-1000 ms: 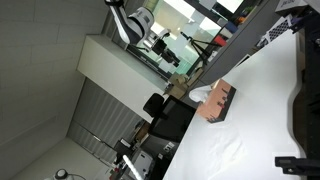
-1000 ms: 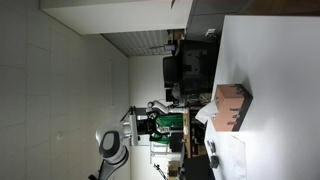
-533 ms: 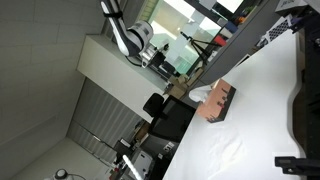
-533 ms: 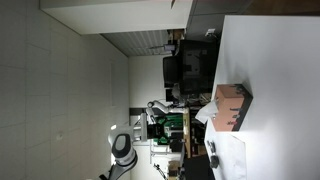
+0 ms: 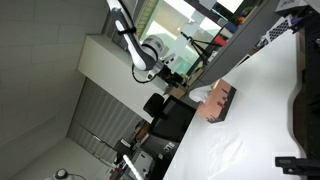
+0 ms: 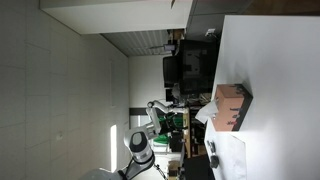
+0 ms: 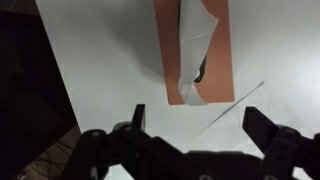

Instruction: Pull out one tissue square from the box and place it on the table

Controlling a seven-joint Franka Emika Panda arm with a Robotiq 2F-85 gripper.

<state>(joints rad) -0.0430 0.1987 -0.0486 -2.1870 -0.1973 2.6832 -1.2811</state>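
Observation:
I will bring my gripper outward and down over the box, turning it slightly, onto the tissue's hanging corner, because it sticks out of the slot.
In the wrist view the reddish-brown box lies on the white table, with a white tissue square sticking out of its slot. My gripper is open and empty, high above the table just off the box's near end. Both exterior views show the box with tissue poking from its top, and the arm well away from it above the table.
A thin white sheet lies flat on the table next to the box; its edge shows as a diagonal line, and it also shows in an exterior view. Dark chairs and desks stand beyond the table's edge. A dark floor area borders the table.
The arm has swung across both exterior views towards the box. The box and tissue have not moved.

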